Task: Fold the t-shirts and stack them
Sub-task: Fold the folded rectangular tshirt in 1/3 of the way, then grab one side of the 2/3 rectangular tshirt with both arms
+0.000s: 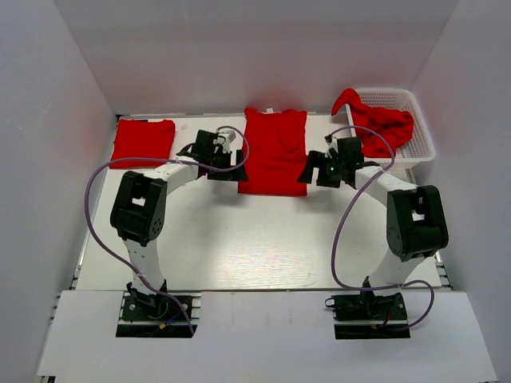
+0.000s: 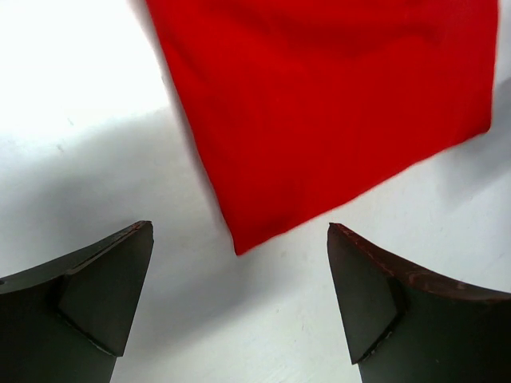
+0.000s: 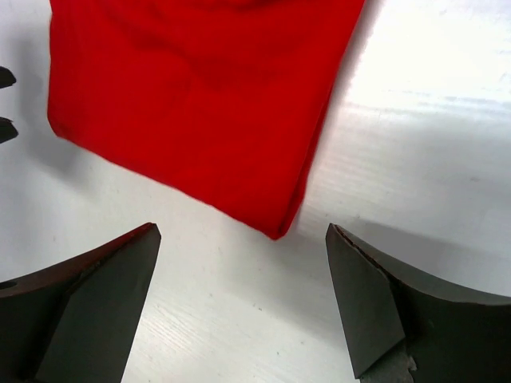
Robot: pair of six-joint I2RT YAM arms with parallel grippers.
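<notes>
I should lower my left gripper tableward, easing onto the t-shirt's near corner, flat just beyond its open fingers.
A red t-shirt (image 1: 274, 150), folded into a long strip, lies flat on the table at the middle back. My left gripper (image 1: 231, 170) is open and empty at its near left corner (image 2: 239, 243). My right gripper (image 1: 307, 171) is open and empty at its near right corner (image 3: 275, 231). Both corners lie just beyond the fingertips, on the table. A folded red t-shirt (image 1: 143, 141) lies at the back left. A crumpled red t-shirt lies in the white basket (image 1: 423, 136) at the back right.
White walls close in the table on the left, back and right. The basket stands close behind the right arm. The left gripper's fingertips (image 3: 5, 104) show at the left edge of the right wrist view.
</notes>
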